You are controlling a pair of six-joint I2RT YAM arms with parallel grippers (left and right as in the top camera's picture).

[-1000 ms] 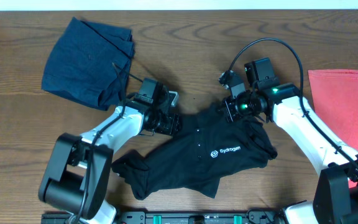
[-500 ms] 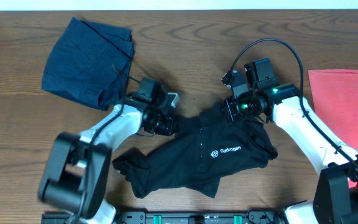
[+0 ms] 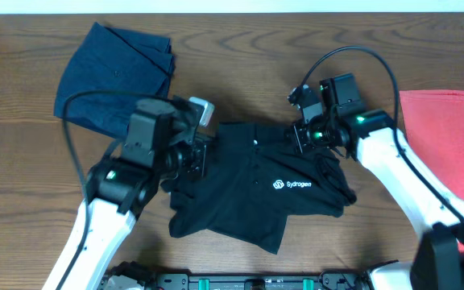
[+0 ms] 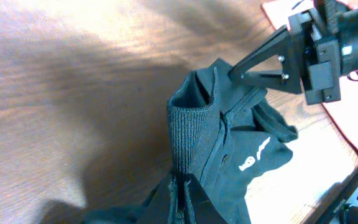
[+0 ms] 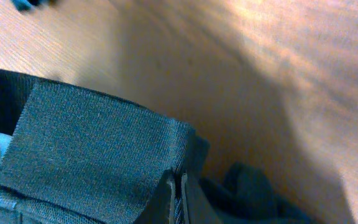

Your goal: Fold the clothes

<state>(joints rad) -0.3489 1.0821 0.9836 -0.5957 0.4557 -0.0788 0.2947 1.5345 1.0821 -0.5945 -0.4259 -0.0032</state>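
Observation:
The robot's left gripper should next move up with the shirt's pinched collar edge (image 3: 210, 147) (image 4: 180, 167) and only then let go, since the edge sits between the left gripper's fingers and the right gripper holds the other end of the collar.
The black shirt (image 3: 252, 193) of the clothes lies mid-table with its collar toward the far side and a small white print (image 3: 292, 184) on the chest. My left gripper (image 3: 200, 155) is shut on the shirt's left collar edge; in the left wrist view the ribbed collar (image 4: 191, 124) rises out of the closed jaws (image 4: 181, 200). My right gripper (image 3: 300, 138) is shut on the right collar edge, where ribbed cloth (image 5: 92, 143) runs into the pinched jaws (image 5: 178, 200). The cloth between the two grippers looks stretched.
A navy-blue garment (image 3: 115, 76) lies crumpled at the far left. A coral-red garment (image 3: 445, 133) lies flat at the right edge. Bare wooden table (image 3: 248, 64) lies beyond the shirt. The right arm's cable (image 3: 353, 55) loops above its wrist.
My left gripper has shut on the shirt's collar and risen, lifting it. The black shirt has spread wider between the grippers. The right gripper has barely moved.

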